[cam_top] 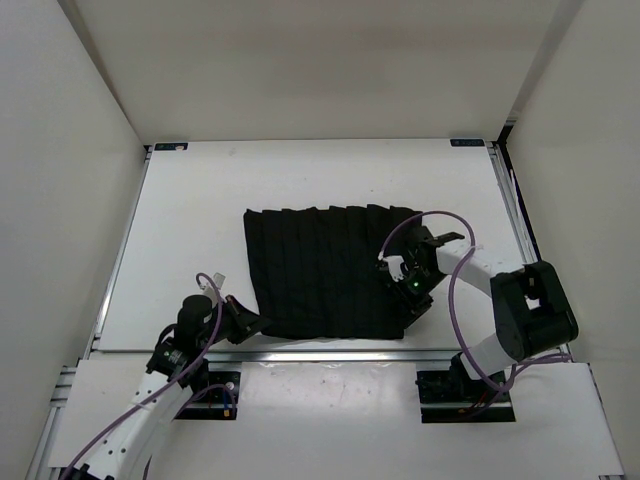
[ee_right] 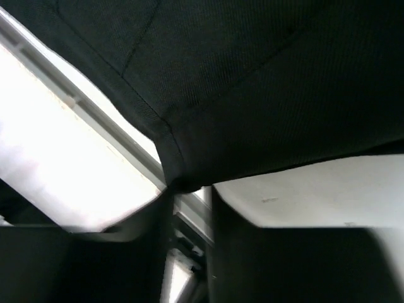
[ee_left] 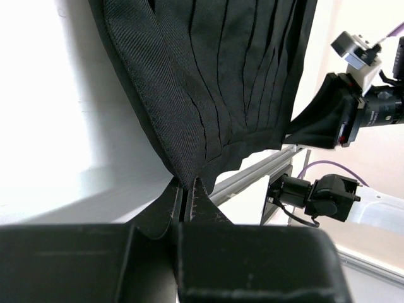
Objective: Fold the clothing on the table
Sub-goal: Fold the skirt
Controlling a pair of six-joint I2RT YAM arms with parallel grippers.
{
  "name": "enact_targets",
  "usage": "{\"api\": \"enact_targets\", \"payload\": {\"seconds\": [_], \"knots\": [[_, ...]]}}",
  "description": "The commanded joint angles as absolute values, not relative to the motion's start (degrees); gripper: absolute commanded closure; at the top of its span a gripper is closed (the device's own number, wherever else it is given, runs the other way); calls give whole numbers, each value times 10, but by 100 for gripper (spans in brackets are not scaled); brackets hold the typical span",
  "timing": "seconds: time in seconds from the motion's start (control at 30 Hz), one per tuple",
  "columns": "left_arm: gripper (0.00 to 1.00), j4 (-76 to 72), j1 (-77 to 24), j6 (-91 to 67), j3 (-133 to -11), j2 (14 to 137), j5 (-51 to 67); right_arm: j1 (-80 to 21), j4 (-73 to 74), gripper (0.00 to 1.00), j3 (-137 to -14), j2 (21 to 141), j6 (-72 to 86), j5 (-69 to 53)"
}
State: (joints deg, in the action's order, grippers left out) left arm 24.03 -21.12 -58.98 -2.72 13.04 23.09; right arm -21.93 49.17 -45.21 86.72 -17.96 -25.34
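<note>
The clothing lies flat with the clothing's far corner point(cam_top: 250, 216) outward of my left gripper. The left gripper raises the clothing's near corner next, carries it outward and releases there.
The black pleated clothing point(cam_top: 325, 270) lies spread flat on the white table point(cam_top: 200, 220). My left gripper point(cam_top: 258, 324) is at its near left corner. In the left wrist view the left gripper point(ee_left: 187, 184) is shut on that corner of the clothing point(ee_left: 208, 76). My right gripper point(cam_top: 412, 300) is at the near right corner. In the right wrist view the right gripper point(ee_right: 189, 192) has its fingers apart, and the corner of the clothing point(ee_right: 252, 82) sits between the tips with a gap showing below it.
A metal rail point(cam_top: 330, 352) runs along the near table edge just below the garment. More rails line the left and right edges. White walls point(cam_top: 60, 200) enclose the table on three sides. The right arm's elbow point(cam_top: 535, 310) stands right of the garment.
</note>
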Motion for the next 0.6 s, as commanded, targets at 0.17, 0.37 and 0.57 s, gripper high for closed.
{"api": "enact_targets", "payload": {"seconds": [0.17,0.37,0.57], "knots": [[100,234,-199,-577,-22,131,237,-204,483,100,-469,865,-153,-205],[100,351,-181,-489,-115,171,249,-124,498,100,-486,766,-198,-259],[100,443,-178,-416,-244,256,262,-138,545,100,-506,686,-221,-293]]}}
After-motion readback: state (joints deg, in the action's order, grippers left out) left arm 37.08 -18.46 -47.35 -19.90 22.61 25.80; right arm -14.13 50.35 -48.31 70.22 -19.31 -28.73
